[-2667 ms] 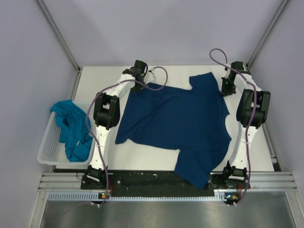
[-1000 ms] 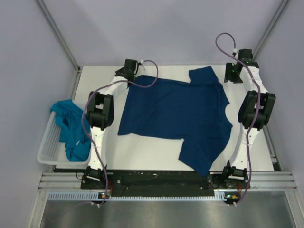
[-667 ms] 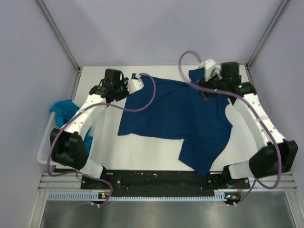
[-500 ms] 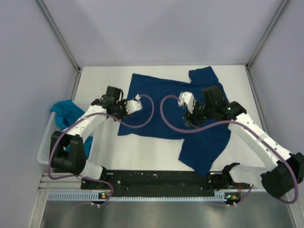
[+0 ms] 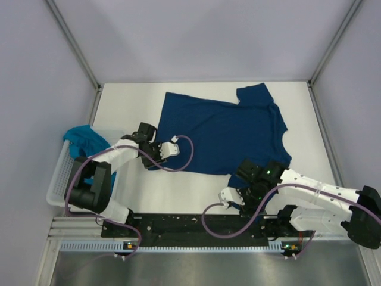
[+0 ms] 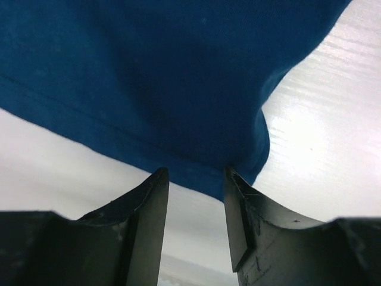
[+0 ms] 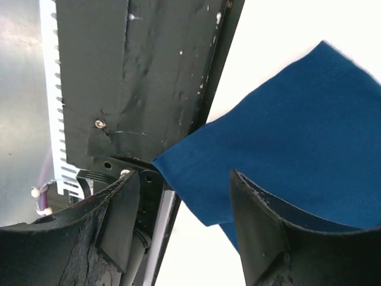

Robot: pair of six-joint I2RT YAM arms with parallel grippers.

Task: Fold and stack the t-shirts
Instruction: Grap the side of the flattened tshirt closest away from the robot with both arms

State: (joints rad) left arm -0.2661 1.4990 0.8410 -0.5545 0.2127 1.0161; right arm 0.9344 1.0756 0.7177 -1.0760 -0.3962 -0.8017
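I should lower my right gripper onto the navy sleeve corner (image 5: 259,219) (image 7: 165,165) at the black base plate, since the end of the corner already shows between my open fingers.
A dark navy t-shirt (image 5: 220,131) lies spread flat on the white table, one sleeve reaching toward the near edge. My left gripper (image 5: 153,161) sits low at its near-left hem corner. In the left wrist view the left gripper (image 6: 195,182) is open, with the navy hem (image 6: 149,77) just at its fingertips and bare table between them. My right gripper (image 5: 245,200) hovers over the near sleeve. In the right wrist view the right gripper (image 7: 184,187) is open around the sleeve corner (image 7: 286,137), not clamped. A teal t-shirt (image 5: 83,142) lies crumpled in the basket.
A white lattice basket (image 5: 58,192) stands at the table's left edge. The black base plate (image 7: 149,65) and toothed rail run along the near edge, right under the sleeve corner. Purple cables loop from both wrists.
Both arms have swung from the shirt's far edge toward the near side. The left now sits at the near-left hem corner, the right at the near sleeve. The shirt has lain still over the last second.
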